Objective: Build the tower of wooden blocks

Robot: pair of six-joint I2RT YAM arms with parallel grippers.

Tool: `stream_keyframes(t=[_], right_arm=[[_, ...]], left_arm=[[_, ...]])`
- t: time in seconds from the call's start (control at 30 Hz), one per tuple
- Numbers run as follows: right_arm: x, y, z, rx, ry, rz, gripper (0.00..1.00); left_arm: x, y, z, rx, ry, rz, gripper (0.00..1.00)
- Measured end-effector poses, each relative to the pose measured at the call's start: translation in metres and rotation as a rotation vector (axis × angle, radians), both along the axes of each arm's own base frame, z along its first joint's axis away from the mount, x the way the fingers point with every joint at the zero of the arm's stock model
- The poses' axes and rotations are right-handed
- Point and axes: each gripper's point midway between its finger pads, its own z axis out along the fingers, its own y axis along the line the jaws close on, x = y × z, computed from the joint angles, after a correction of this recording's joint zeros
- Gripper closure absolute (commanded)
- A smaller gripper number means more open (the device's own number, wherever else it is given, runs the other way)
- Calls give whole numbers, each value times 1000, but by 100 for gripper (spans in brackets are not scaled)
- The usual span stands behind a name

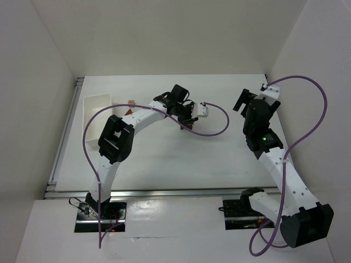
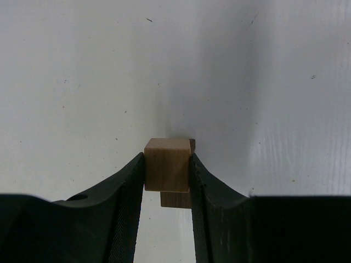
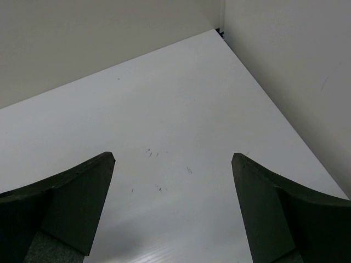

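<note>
The light tan cube goes down next in my left gripper until it meets the darker brown block (image 1: 186, 126) (image 2: 176, 199), then my left gripper releases it. The block's edges show directly beneath the cube.
My left gripper (image 2: 168, 162) is shut on a light tan cube (image 2: 166, 167), its two fingers pressed against the cube's sides. Directly under the cube lies a darker brown block (image 2: 176, 199), and only its edges show. From above, the left gripper (image 1: 188, 116) is near the table's middle back, with the dark brown piece (image 1: 185, 127) just below it. Two small blocks, one tan (image 1: 131, 102) and one orange-red (image 1: 127, 112), lie beside the tray. My right gripper (image 3: 173, 159) stands open over bare table. It sits at the back right (image 1: 245, 101) in the top view.
A white plastic tray (image 1: 97, 97) stands at the back left. White walls close the table in at the back and on both sides. A purple cable (image 1: 211, 131) loops off the left wrist over the table's middle.
</note>
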Motion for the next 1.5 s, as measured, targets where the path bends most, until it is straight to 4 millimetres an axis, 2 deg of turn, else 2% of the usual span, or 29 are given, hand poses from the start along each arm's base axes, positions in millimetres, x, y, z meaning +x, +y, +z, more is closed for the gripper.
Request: stream_keyframes(t=[0.37, 1.5], right_arm=[[0, 1, 0, 2, 0, 8, 4], [2, 5, 0, 0, 1, 33, 4]], left_arm=[[3, 3, -16, 34, -9, -8, 100], [3, 7, -20, 58, -15, -18, 100]])
